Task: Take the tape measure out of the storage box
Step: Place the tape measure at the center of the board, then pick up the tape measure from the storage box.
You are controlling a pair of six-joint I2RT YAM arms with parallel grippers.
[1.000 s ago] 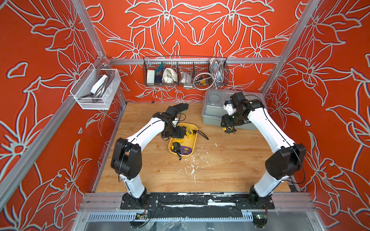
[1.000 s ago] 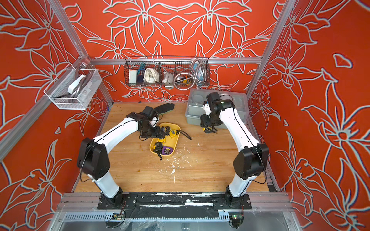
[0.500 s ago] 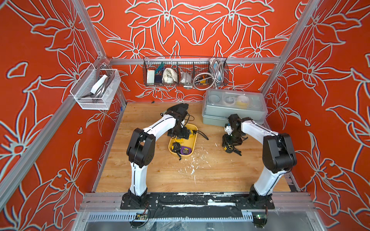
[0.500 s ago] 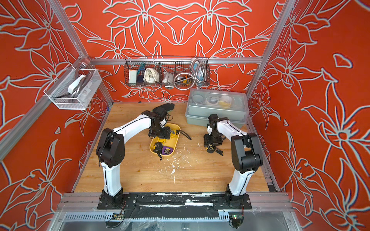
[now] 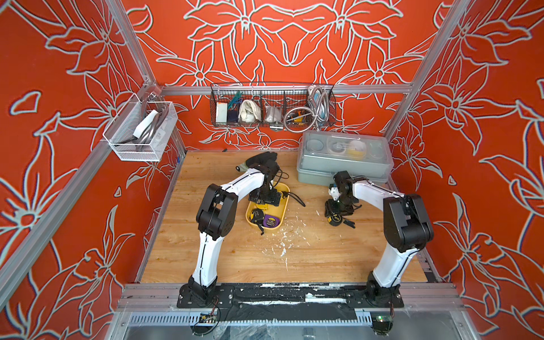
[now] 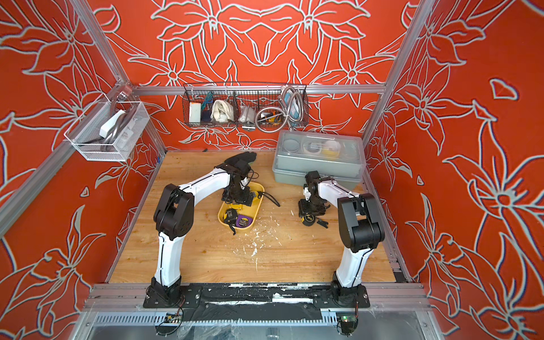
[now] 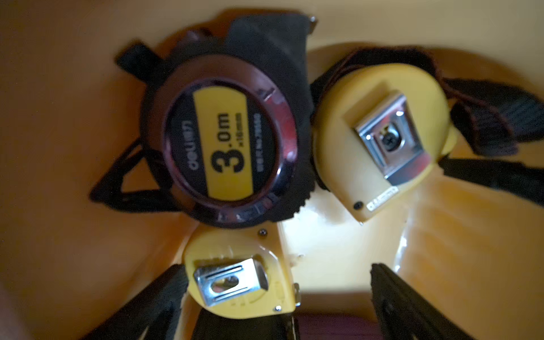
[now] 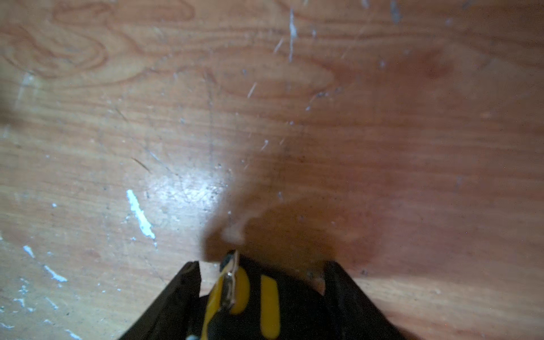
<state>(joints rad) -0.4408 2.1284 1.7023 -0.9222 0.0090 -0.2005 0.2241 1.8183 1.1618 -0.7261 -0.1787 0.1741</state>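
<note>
The small yellow tape measure (image 5: 261,206) (image 7: 238,282) is below my open fingers, beside one finger. My left gripper needs to move down and slightly back next to close on it.
The storage box (image 5: 281,209) (image 6: 255,207) is a yellow tray at the table's middle. My left gripper (image 5: 266,198) (image 7: 276,294) is lowered into its far end and stands open. In the left wrist view a small yellow tape measure (image 7: 238,282) lies between its fingers, beside a black one (image 7: 226,141) and another yellow one (image 7: 379,138). To the right, out of the tray, a black-and-yellow tape measure (image 5: 335,219) (image 8: 265,300) rests on the wood. My right gripper (image 5: 338,209) (image 8: 262,279) straddles it, its jaws only just beginning to open.
A grey case with a clear lid (image 5: 344,160) stands at the back right, close behind my right arm. A black glove (image 5: 262,159) lies behind the tray. A wire basket (image 5: 272,106) hangs on the back wall and a white mesh basket (image 5: 141,132) on the left wall.
My right arm came down from beside the grey case to the table with the black-and-yellow tape measure, and its jaws have only just begun to open. My left arm folded in over the tray.
</note>
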